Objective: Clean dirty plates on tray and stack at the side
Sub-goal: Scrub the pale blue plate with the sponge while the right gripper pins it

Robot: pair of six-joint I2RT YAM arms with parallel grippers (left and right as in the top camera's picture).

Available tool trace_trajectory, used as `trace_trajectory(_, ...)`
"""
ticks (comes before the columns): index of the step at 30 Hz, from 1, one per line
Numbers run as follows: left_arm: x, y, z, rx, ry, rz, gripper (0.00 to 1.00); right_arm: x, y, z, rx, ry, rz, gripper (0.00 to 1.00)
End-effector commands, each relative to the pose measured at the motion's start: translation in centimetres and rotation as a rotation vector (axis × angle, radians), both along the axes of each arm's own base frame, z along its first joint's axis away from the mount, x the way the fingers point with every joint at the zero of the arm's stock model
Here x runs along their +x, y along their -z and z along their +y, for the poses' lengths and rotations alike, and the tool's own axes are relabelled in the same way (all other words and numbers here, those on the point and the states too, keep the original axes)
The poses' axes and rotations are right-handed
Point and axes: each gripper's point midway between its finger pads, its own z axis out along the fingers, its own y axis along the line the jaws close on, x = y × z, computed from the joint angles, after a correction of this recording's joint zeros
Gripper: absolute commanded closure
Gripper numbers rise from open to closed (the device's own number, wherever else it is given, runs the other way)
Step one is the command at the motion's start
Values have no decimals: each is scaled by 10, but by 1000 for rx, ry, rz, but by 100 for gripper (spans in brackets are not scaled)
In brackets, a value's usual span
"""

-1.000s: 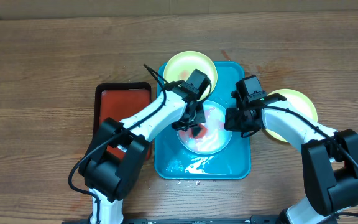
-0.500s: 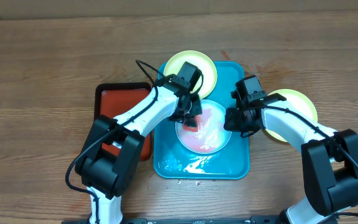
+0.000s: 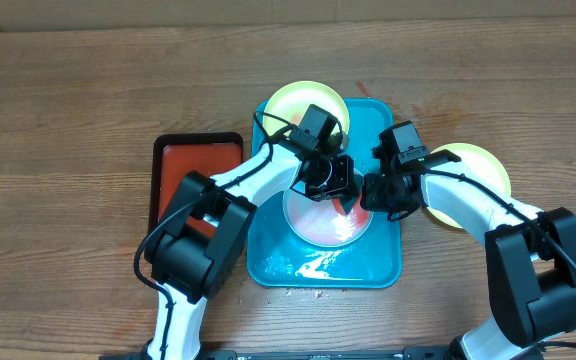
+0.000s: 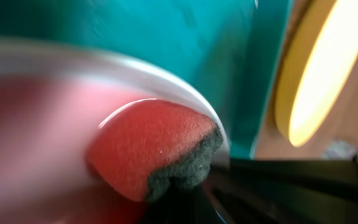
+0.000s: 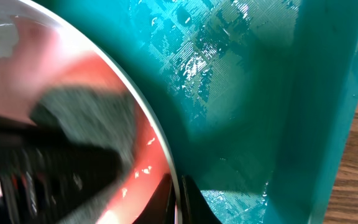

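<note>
Next I should wipe the sponge in my left gripper across the reddish plate, lift it left in the overhead view toward the red tray [image 3: 196,163], lower and release it.
The turquoise tray [image 3: 378,262] lies at the table's middle with a pale plate [image 3: 313,225] in it, reddish across its face. My left gripper [image 3: 338,192] is shut on a red sponge [image 4: 151,149] with a dark scouring side and presses it on the plate's right part, near the rim [image 4: 173,93]. My right gripper [image 5: 178,200] is shut on that plate's right rim [image 5: 157,134], one finger on each side. One yellow-green plate [image 3: 303,102] sits at the tray's back left corner. Another [image 3: 478,165] lies on the table right of the tray.
A smaller red tray with a black rim [image 3: 196,165] lies left of the turquoise tray. The turquoise tray's floor [image 5: 247,81] is wet, with light glinting near its front [image 3: 318,265]. Bare wooden table surrounds the trays.
My left gripper has swept the sponge across the plate, from its left and back part to its right side beside my right gripper. The right gripper has kept its hold.
</note>
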Motion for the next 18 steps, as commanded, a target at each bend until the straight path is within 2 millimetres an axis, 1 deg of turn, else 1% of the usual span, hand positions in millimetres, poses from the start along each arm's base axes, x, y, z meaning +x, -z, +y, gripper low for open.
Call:
trace_trajectory(1,-36,0,-17,-94,90,145,96,-5,12,-11,-56,14,26,96)
trace_trajectory(3,-42,4,-12,-65,83,180,96,-5,12,-10,-56,14,26,96)
trace_trajectory(6,-46,15,5,29,45,217,96,-5,12,-10,-56,14,26,96)
trace_trajectory(9,-47,28,29,156,-4,238,96,-5,12,-10,-56,14,26,96)
trace_trajectory(12,-49,35,55,295,-44,241,96,-5,12,-11,-56,14,26,96)
trace_trajectory(13,-49,36,65,346,-58,234,96,-5,12,-11,-56,14,26,96)
trace_trajectory(15,-45,31,78,407,-78,202,96,-5,12,-10,-56,14,26,96)
trace_trajectory(18,-31,15,103,505,-130,113,96,-5,12,-10,-56,14,26,96)
